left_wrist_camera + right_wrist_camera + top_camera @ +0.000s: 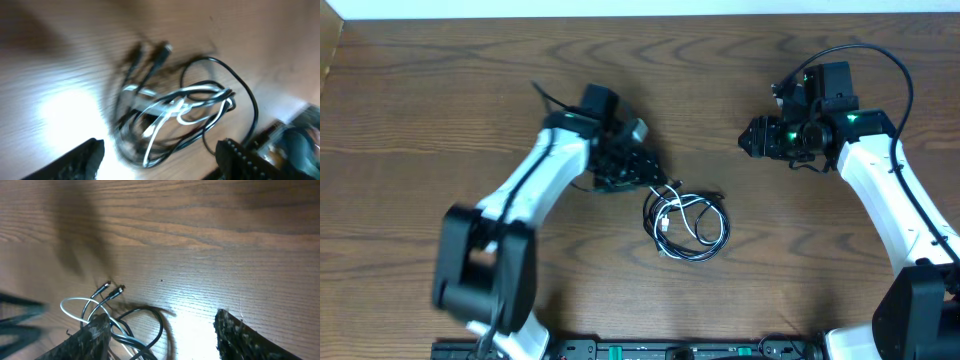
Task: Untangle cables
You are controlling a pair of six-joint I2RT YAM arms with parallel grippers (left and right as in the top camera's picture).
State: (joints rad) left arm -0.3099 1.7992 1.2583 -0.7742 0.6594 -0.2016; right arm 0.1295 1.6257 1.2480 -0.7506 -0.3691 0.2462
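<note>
The left gripper lowers and draws back onto the bundle's edge nearest this arm (655,229) (131,146) next, because several black and white pieces of cable run close together there.
The cables (687,222) lie in a loose tangle of black and white loops on the wooden table, just right of centre. My left gripper (655,180) is at the tangle's upper left edge. In the left wrist view the cables (175,107) are blurred, and the left gripper (160,162) is open, its fingers (80,160) wide apart with the nearest loops lying loose between them. My right gripper (758,137) is up and to the right, away from the tangle. In its wrist view the right gripper (165,337) is open over bare wood, with the cables (127,325) by its left finger.
Two small plug ends (112,291) stick out from the tangle's far side. A thick black wire (880,55) arcs over the right arm. The table's far edge (640,14) runs along the top, and the arm bases (650,348) sit at the near edge.
</note>
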